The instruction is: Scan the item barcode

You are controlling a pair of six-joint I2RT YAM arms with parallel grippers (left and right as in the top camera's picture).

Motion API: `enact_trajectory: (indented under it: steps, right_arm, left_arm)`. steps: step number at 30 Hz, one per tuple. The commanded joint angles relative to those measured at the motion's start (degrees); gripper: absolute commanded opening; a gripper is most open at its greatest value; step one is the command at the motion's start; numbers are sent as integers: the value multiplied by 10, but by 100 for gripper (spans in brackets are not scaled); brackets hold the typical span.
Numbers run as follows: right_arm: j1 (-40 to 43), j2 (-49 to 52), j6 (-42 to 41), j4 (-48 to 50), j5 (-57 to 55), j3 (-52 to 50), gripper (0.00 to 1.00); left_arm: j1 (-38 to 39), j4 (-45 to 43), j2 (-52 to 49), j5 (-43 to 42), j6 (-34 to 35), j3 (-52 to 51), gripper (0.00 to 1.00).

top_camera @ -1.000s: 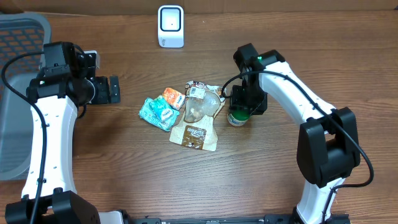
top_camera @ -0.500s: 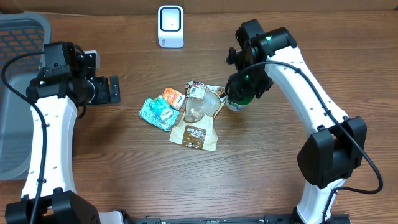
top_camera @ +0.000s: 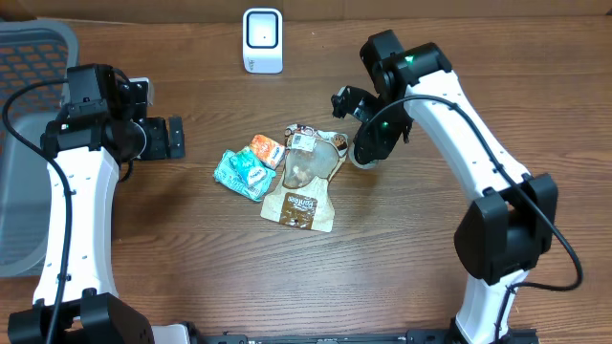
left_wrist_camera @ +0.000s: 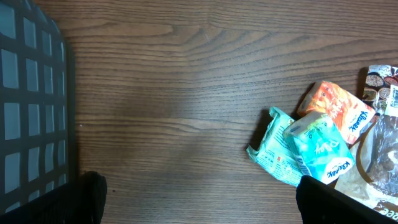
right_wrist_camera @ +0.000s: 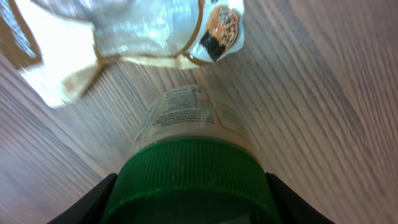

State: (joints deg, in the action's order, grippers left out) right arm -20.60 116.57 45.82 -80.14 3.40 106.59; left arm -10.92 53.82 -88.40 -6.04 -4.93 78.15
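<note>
My right gripper lowers the jar slightly back onto bare wood point(top_camera: 371, 184) beside the brown pouch next and releases it, as that spot is free of packets.
My right gripper point(top_camera: 368, 143) is shut on a jar with a ribbed green cap point(right_wrist_camera: 193, 180) and a white printed label point(right_wrist_camera: 183, 112). Its two dark fingers press the cap's sides. In the overhead view the jar point(top_camera: 360, 159) is mostly hidden under the gripper, just right of the pile of packets. The white barcode scanner point(top_camera: 262, 40) stands at the back centre of the table. My left gripper point(top_camera: 175, 138) is open at the left and holds nothing; in the left wrist view my left gripper point(left_wrist_camera: 199, 208) has bare wood between its fingers.
A pile lies mid-table: teal packets point(top_camera: 244, 174), an orange packet point(top_camera: 267, 150) and a brown pouch with a clear window point(top_camera: 301, 191). A grey mesh basket point(top_camera: 29, 143) stands at the left edge. The teal packets point(left_wrist_camera: 305, 149) also show in the left wrist view.
My right arm has swung up and back with the jar and turned its wrist. The jar no longer stands upright beside the pouch. The left arm has not moved.
</note>
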Motion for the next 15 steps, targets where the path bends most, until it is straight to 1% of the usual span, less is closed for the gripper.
enact_trajectory:
  steps: [1, 6, 11, 13, 15]
  right_arm:
    - [5, 21, 62, 0, -25, -5, 44]
    - [5, 42, 103, -6, -24, -17, 44]
    - [5, 47, 104, 20, -22, -58, 46]
    - [5, 47, 103, 21, -13, -68, 49]
    - [5, 47, 91, 18, -6, -70, 55]
  left_arm:
    - [1, -1, 0, -9, -15, 4, 100]
    - [1, -1, 0, -9, -15, 4, 100]
    - [1, -1, 0, -9, -15, 4, 99]
    - [1, -1, 0, -9, -15, 4, 99]
    - [1, -1, 0, -9, -15, 4, 100]
